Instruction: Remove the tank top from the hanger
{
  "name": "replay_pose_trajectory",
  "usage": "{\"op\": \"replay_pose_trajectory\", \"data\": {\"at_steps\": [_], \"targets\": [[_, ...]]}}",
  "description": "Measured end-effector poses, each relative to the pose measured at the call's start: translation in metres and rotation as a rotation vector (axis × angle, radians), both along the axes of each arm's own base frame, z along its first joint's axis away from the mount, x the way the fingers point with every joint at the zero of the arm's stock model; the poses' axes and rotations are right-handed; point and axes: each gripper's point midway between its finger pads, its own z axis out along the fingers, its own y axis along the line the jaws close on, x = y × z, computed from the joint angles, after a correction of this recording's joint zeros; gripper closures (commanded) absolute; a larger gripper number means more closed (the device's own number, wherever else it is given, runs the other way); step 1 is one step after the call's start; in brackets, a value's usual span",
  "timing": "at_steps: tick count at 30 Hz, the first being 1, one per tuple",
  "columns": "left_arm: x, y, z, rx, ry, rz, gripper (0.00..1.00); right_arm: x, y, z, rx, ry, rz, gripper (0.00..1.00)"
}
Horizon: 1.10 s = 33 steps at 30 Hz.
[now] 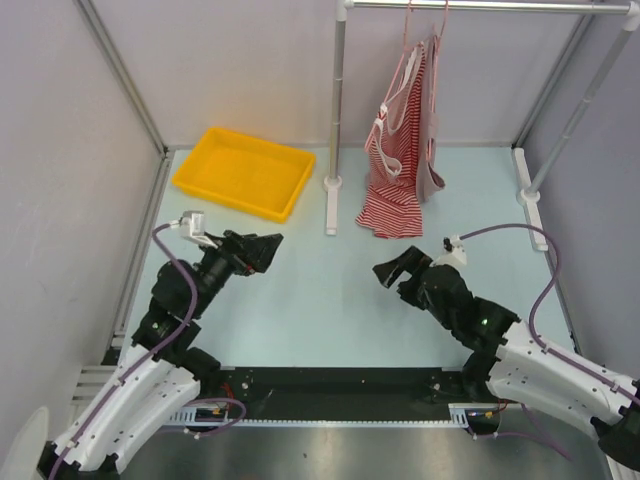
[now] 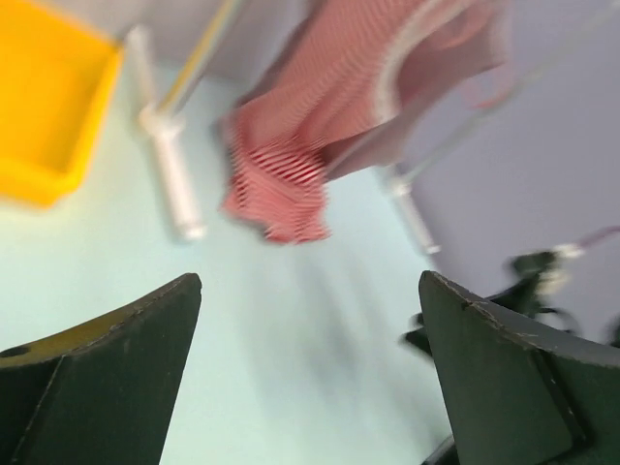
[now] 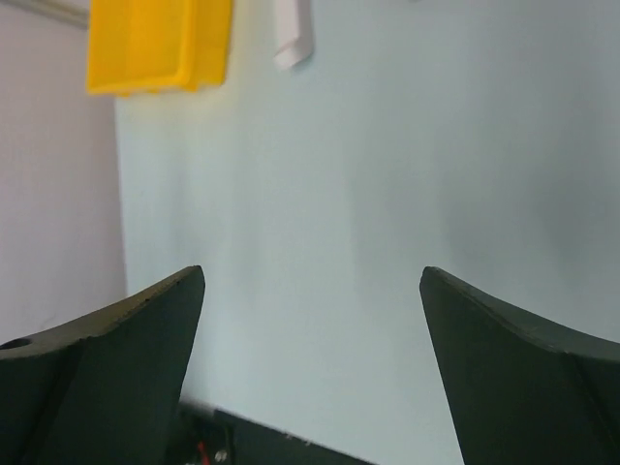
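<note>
I need to move my right gripper up and outward next, past the striped tank top to the pink hanger wire by the bar, since the plain greyish-pink top hangs from it.
The red-and-white striped tank top hangs on a thin pink hanger from the metal rail at the back right, and its bunched hem reaches down to the table. It shows blurred in the left wrist view, tank top, far ahead of the fingers. My left gripper is open and empty, well above the table, left of the garment and nearer the front. My right gripper is also open and empty, in front of the garment and pointing left.
A yellow tray lies at the back left. The rack's upright pole and white foot stand between tray and garment. Another foot lies by the right wall. Grey walls close in both sides.
</note>
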Motion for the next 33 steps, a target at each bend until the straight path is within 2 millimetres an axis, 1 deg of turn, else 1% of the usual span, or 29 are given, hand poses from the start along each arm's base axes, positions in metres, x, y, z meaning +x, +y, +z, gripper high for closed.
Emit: {"op": "replay_pose_trajectory", "data": {"at_steps": [1, 4, 5, 6, 7, 9, 11, 12, 13, 15, 16, 17, 19, 20, 22, 23, 25, 26, 27, 28, 29, 33], "targets": [[0.008, 0.004, -0.016, 0.04, 0.075, 0.04, 0.01, 0.006, -0.01, 0.002, -0.05, 0.007, -0.038, 0.0], [0.016, 0.013, -0.054, 0.132, 0.224, 0.111, 0.01, 0.021, -0.036, 0.01, -0.19, 0.018, -0.114, 0.0], [0.016, 0.016, -0.068, 0.165, 0.27, 0.125, 0.01, 0.029, -0.044, 0.019, -0.24, 0.011, -0.133, 0.0], [0.014, 0.019, -0.076, 0.183, 0.296, 0.131, 0.01, 0.033, -0.046, 0.027, -0.262, -0.002, -0.135, 0.0], [0.011, 0.021, -0.082, 0.2, 0.316, 0.131, 0.0, 0.045, -0.058, 0.04, -0.312, -0.029, -0.153, 0.0], [0.005, 0.023, -0.083, 0.208, 0.319, 0.128, 0.0, 0.065, -0.074, 0.071, -0.376, -0.087, -0.171, 0.0], [-0.003, 0.023, -0.077, 0.195, 0.302, 0.103, 0.01, 0.088, -0.094, 0.108, -0.414, -0.149, -0.221, 0.0], [-0.007, 0.021, -0.072, 0.183, 0.286, 0.082, 0.0, 0.104, -0.108, 0.127, -0.438, -0.168, -0.255, 0.0], [-0.012, 0.019, -0.068, 0.173, 0.27, 0.059, 0.01, 0.12, -0.122, 0.15, -0.455, -0.203, -0.29, 0.0], [-0.02, 0.015, -0.058, 0.154, 0.229, 0.014, 0.0, 0.152, -0.141, 0.187, -0.489, -0.273, -0.332, 0.0], [-0.024, 0.014, -0.055, 0.147, 0.214, -0.004, 0.01, 0.162, -0.146, 0.195, -0.507, -0.291, -0.333, 0.0], [-0.027, 0.012, -0.053, 0.146, 0.202, -0.022, 0.01, 0.179, -0.15, 0.21, -0.529, -0.33, -0.329, 0.0], [-0.032, 0.009, -0.051, 0.145, 0.192, -0.053, 0.01, 0.205, -0.148, 0.222, -0.554, -0.366, -0.293, 0.0], [-0.034, 0.007, -0.051, 0.148, 0.19, -0.067, 0.01, 0.215, -0.147, 0.227, -0.562, -0.377, -0.281, 0.01], [-0.038, 0.005, -0.051, 0.15, 0.184, -0.091, 0.01, 0.245, -0.14, 0.237, -0.573, -0.406, -0.244, 0.05], [-0.041, 0.004, -0.051, 0.153, 0.18, -0.105, 0.01, 0.259, -0.136, 0.24, -0.574, -0.417, -0.229, 0.05], [-0.045, 0.003, -0.051, 0.158, 0.173, -0.127, 0.0, 0.279, -0.129, 0.239, -0.571, -0.427, -0.206, 0.06], [-0.046, 0.002, -0.051, 0.159, 0.17, -0.137, 0.01, 0.287, -0.126, 0.235, -0.57, -0.426, -0.195, 0.06], [-0.047, 0.001, -0.051, 0.162, 0.167, -0.146, 0.01, 0.291, -0.123, 0.232, -0.568, -0.424, -0.185, 0.1], [-0.048, 0.0, -0.051, 0.163, 0.166, -0.153, 0.01, 0.296, -0.121, 0.228, -0.568, -0.42, -0.172, 0.11], [-0.049, -0.001, -0.052, 0.165, 0.166, -0.159, 0.01, 0.299, -0.119, 0.223, -0.57, -0.41, -0.162, 0.16], [-0.052, -0.003, -0.053, 0.173, 0.166, -0.179, 0.01, 0.315, -0.109, 0.232, -0.551, -0.443, -0.134, 0.35]]}}
